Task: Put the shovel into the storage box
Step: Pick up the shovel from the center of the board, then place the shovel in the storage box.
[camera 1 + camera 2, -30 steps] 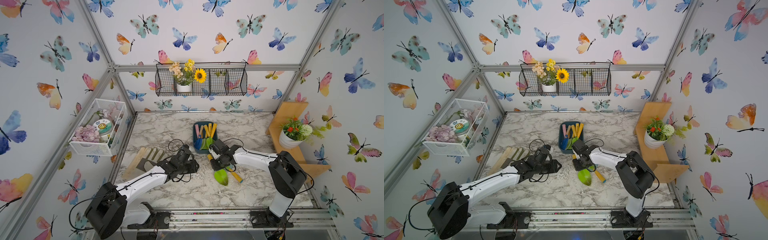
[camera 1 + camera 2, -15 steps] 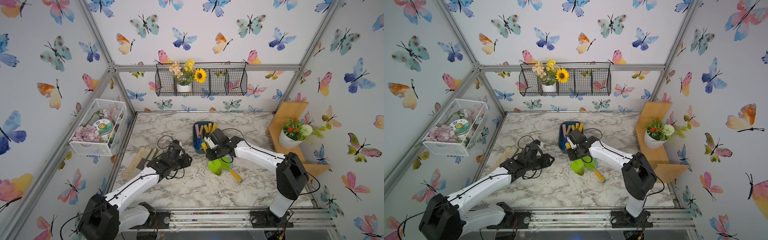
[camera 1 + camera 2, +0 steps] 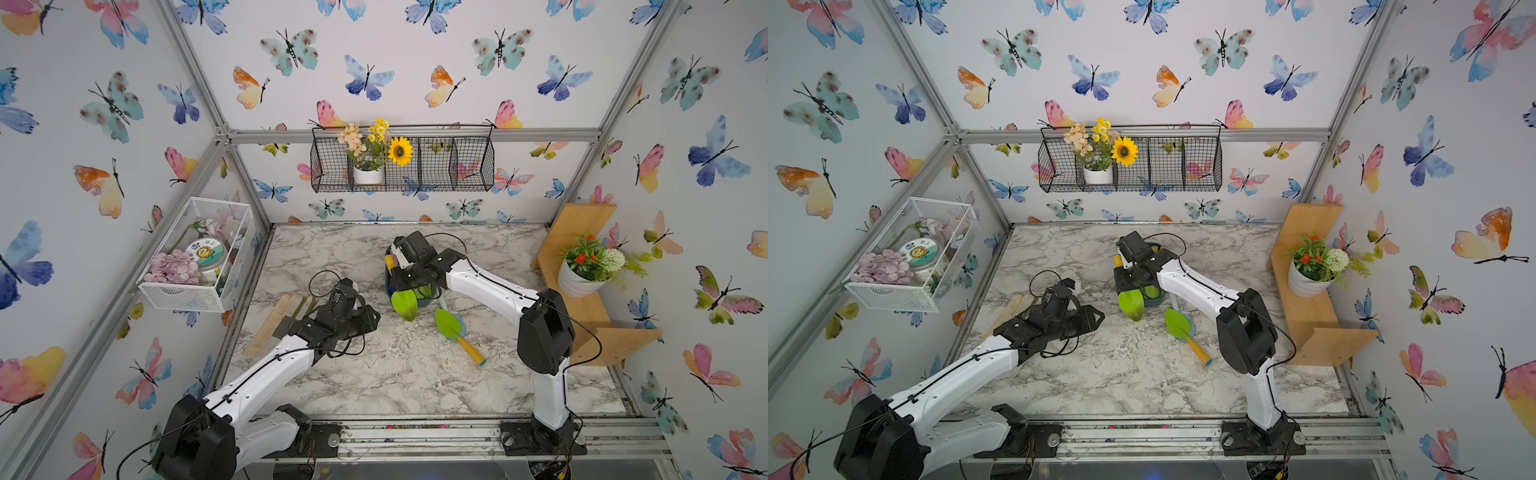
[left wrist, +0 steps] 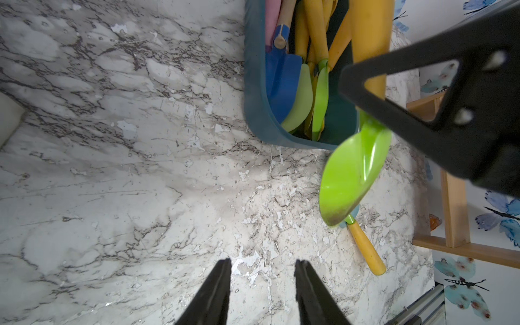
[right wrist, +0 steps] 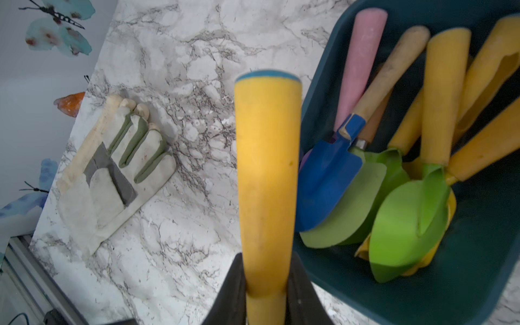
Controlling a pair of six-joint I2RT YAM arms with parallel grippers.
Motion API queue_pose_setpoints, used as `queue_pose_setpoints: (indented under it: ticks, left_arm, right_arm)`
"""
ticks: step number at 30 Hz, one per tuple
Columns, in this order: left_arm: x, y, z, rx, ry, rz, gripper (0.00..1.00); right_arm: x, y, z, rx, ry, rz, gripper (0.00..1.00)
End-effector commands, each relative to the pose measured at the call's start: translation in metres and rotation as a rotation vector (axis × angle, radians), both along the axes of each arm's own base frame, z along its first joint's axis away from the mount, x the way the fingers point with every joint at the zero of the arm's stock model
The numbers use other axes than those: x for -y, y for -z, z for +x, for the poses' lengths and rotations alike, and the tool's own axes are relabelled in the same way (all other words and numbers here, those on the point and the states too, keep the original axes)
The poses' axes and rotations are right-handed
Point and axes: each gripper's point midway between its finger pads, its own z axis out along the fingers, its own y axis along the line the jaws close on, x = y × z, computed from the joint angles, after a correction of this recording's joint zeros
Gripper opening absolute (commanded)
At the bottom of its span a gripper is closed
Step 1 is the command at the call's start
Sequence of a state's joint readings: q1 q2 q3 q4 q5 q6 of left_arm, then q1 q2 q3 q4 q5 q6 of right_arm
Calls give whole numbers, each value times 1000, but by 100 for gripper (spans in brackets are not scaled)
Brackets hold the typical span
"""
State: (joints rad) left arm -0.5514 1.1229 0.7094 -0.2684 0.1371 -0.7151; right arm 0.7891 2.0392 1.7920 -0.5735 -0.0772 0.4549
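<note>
I need to move my right gripper outward next, then down, and let go over the other green and yellow shovels, with the blade now still sticking out over the near rim of the box.
My right gripper (image 5: 266,278) is shut on the yellow handle of a shovel (image 5: 267,168) with a bright green blade (image 3: 405,303). The shovel hangs tilted, blade down, just over the near left corner of the storage box (image 4: 253,98). This dark teal tub (image 5: 478,253) holds several small garden tools with yellow, pink and wooden handles. In both top views the right gripper (image 3: 409,274) covers most of the box. My left gripper (image 4: 263,263) is open and empty over bare marble, left of the box (image 3: 370,320).
Another green shovel (image 3: 451,324) with a yellow handle lies on the marble just in front of the box. A work glove (image 5: 112,174) lies at the left edge. A wooden shelf with a potted plant (image 3: 582,270) stands at the right wall.
My right gripper has lifted the green shovel off the table and carried it back and left, up to the box. The left arm has moved a little to the left.
</note>
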Motion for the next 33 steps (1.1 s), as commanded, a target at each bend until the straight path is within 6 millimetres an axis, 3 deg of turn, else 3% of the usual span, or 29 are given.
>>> queue_pose_setpoints:
  ticks: [1, 9, 15, 24, 33]
  left_arm:
    - [-1, -2, -8, -10, 18, -17, 43]
    - [-6, 1, -12, -12, 11, -19, 43]
    - [-8, 4, -15, -16, 10, -16, 44]
    - [-9, 9, -17, -26, 8, -17, 44]
    - [-9, 14, -18, -36, 7, -20, 44]
  right_arm:
    - [0, -16, 26, 41, 95, 16, 19]
    - [-1, -19, 76, 76, 241, 42, 19]
    - [4, -11, 99, 89, 332, 60, 19]
    - [5, 17, 118, 66, 400, 51, 18]
    - [10, 50, 116, 13, 424, 3, 19]
